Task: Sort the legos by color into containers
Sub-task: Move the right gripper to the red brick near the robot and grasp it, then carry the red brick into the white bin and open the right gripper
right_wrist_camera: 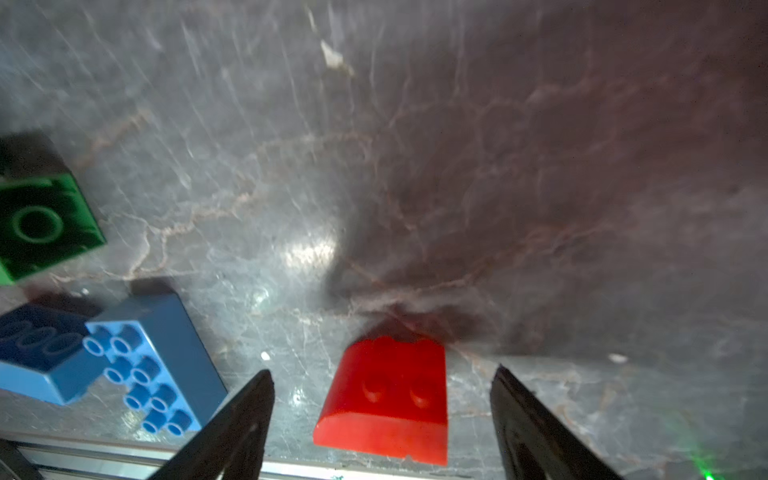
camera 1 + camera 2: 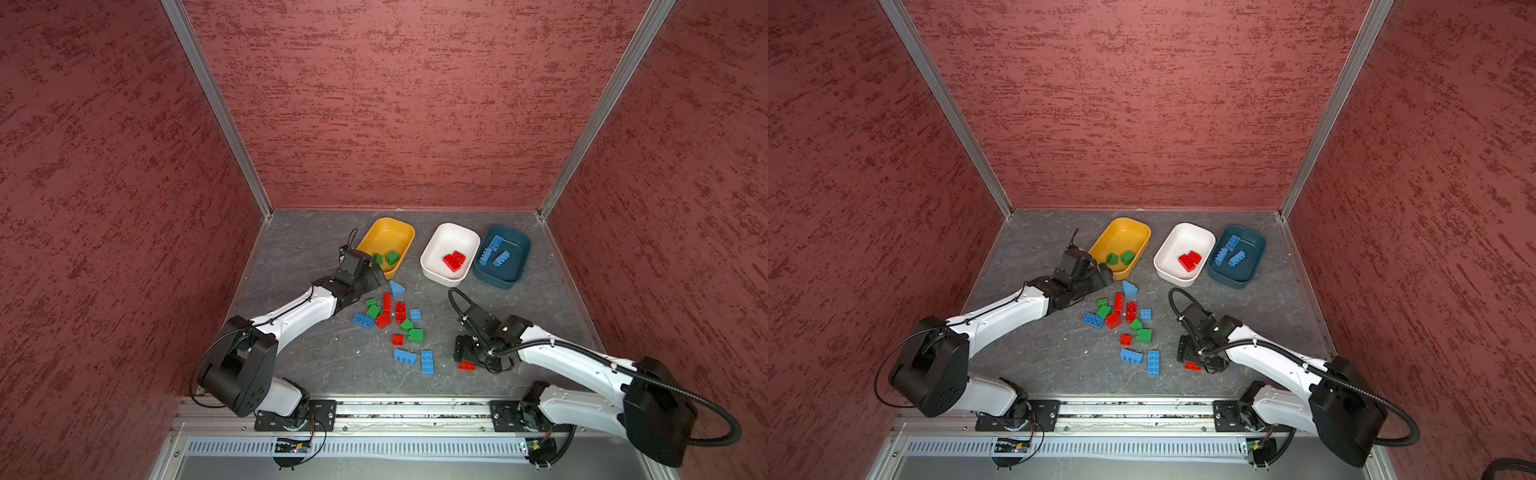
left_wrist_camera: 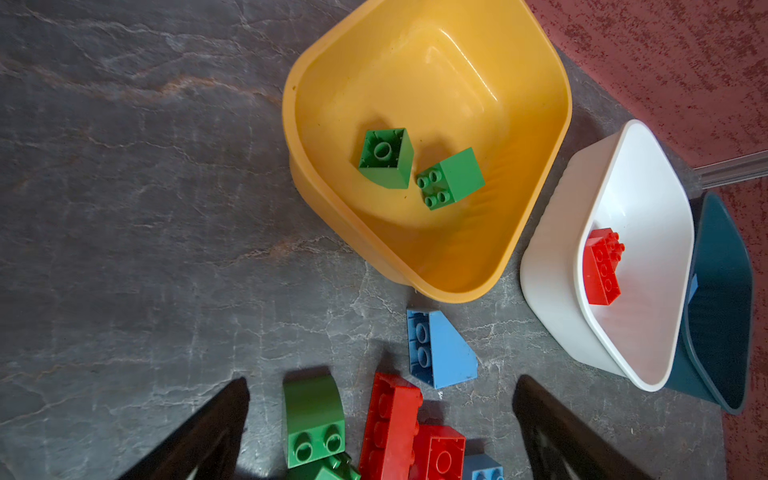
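Note:
The red sloped lego lies just below, between my open fingers, so my right gripper should next lower around it and close on its sides.
Three containers stand in a row at the back: a yellow tub holding two green legos, a white tub with red legos, and a teal tub with blue legos. Loose red, green and blue legos lie scattered mid-table. My left gripper hangs open at the yellow tub's near corner, above the pile's far edge, with nothing held. My right gripper is open low over a red sloped lego, which lies on the table between the fingers, untouched by either.
Two long blue legos lie just left of the right gripper. A blue sloped lego sits between the yellow tub and the pile. The metal rail runs along the table's front edge. Red walls enclose three sides.

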You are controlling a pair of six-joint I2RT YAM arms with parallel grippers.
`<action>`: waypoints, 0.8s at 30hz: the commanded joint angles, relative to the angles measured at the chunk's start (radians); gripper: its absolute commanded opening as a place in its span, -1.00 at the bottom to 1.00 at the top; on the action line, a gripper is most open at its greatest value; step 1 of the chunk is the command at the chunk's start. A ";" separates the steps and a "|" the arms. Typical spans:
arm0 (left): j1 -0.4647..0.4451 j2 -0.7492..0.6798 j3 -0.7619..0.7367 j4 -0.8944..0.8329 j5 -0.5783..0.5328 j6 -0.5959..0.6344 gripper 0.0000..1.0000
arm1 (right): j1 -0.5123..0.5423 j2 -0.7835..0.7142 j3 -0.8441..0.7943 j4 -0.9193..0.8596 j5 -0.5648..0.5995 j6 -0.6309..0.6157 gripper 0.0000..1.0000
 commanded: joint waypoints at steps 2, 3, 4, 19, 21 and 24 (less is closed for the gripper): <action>-0.009 0.013 0.003 0.015 0.006 -0.010 0.99 | 0.043 0.031 -0.003 0.020 0.030 0.088 0.62; -0.010 0.013 0.004 0.014 0.006 -0.011 0.99 | 0.054 0.042 0.001 0.019 0.036 0.093 0.60; -0.009 0.013 0.005 0.012 0.006 -0.010 0.99 | 0.067 0.052 0.005 0.010 0.044 0.098 0.57; -0.011 0.031 0.020 -0.001 0.000 0.003 0.99 | 0.117 0.176 0.065 -0.013 0.124 0.053 0.06; -0.012 0.032 0.020 0.000 0.001 0.002 0.99 | 0.117 0.176 0.063 0.005 0.116 0.054 -0.02; -0.012 0.033 0.019 0.005 0.001 0.002 0.99 | 0.117 0.172 0.066 0.025 0.124 0.041 -0.09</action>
